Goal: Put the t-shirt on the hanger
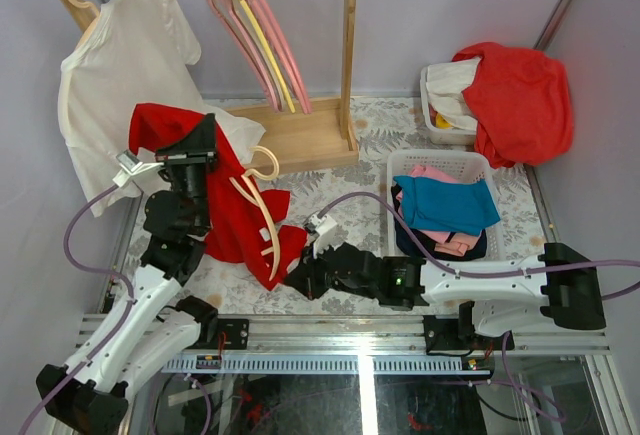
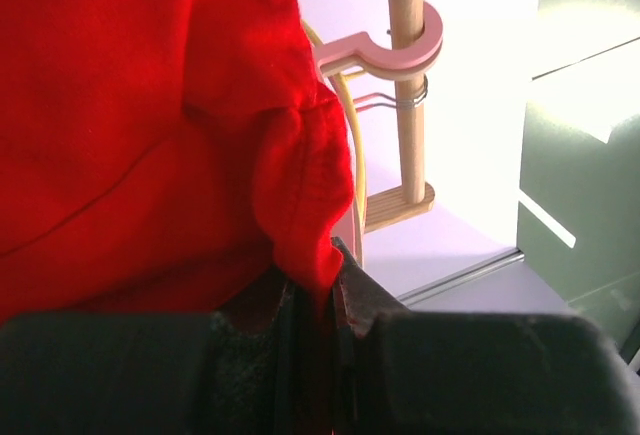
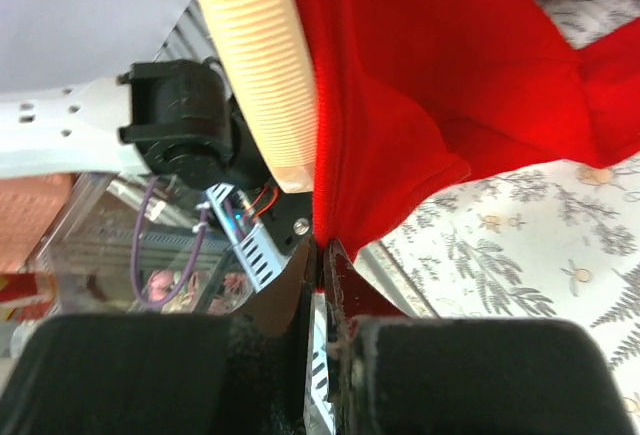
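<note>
The right gripper needs to pull the t-shirt's pinched hem toward and past the hanger's ribbed arm end [image 1: 273, 275] [image 3: 290, 167] and then let go of the hem, because that end is still bare beside the t-shirt.
The bright red t-shirt [image 1: 235, 210] hangs stretched between my two grippers over the left of the table. My left gripper [image 1: 192, 151] holds its upper part raised; in the left wrist view the jaws [image 2: 322, 275] are shut on a fold of the red cloth [image 2: 150, 115]. My right gripper [image 1: 298, 277] is low at the shirt's bottom corner, shut on its hem [image 3: 330, 205]. The cream plastic hanger [image 1: 262, 205] lies against the shirt's front, hook up, one arm sloping down toward my right gripper. Its ribbed arm end [image 3: 262, 65] shows beside the hem in the right wrist view.
A wooden rack [image 1: 349, 45] at the back carries a white t-shirt [image 1: 120, 65] on a hanger, plus pink hangers [image 1: 235, 25] and a yellow one. A white basket [image 1: 440, 165] with blue and pink clothes sits right; behind it a bin with a red-orange garment [image 1: 520, 95].
</note>
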### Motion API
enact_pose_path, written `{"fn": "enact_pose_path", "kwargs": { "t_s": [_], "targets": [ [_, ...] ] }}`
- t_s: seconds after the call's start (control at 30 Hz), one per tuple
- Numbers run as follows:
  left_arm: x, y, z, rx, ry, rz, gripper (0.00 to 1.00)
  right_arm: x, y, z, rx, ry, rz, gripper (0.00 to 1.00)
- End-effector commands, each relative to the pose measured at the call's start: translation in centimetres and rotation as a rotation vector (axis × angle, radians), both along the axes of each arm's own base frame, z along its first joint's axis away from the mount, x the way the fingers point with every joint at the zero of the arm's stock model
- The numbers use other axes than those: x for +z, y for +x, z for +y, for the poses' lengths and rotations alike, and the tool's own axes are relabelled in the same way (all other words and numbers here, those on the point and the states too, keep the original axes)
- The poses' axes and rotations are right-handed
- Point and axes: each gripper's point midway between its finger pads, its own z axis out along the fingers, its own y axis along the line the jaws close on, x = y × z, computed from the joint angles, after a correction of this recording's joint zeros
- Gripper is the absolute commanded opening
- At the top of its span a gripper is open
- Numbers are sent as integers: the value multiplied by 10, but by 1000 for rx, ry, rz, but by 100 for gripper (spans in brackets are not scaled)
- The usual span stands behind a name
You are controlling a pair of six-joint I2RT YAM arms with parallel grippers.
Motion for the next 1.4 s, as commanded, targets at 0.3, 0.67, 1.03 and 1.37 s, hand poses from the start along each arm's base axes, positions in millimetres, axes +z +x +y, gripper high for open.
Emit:
{"fn": "enact_pose_path", "kwargs": {
  "t_s": [0.3, 0.67, 1.03, 1.37],
  "targets": [
    [98, -45, 34, 140, -118, -310, 0, -7, -124, -20, 564, -54, 212, 0],
    [80, -36, 13, 107, 21, -244, 0, 64, -104, -16, 481, 156, 194, 0],
    [65, -30, -2, 53, 68, -225, 0, 66, -62, -22, 353, 190, 213, 0],
    [53, -25, -19, -26, 88, -207, 0, 15, -45, -16, 255, 92, 308, 0]
  ]
}}
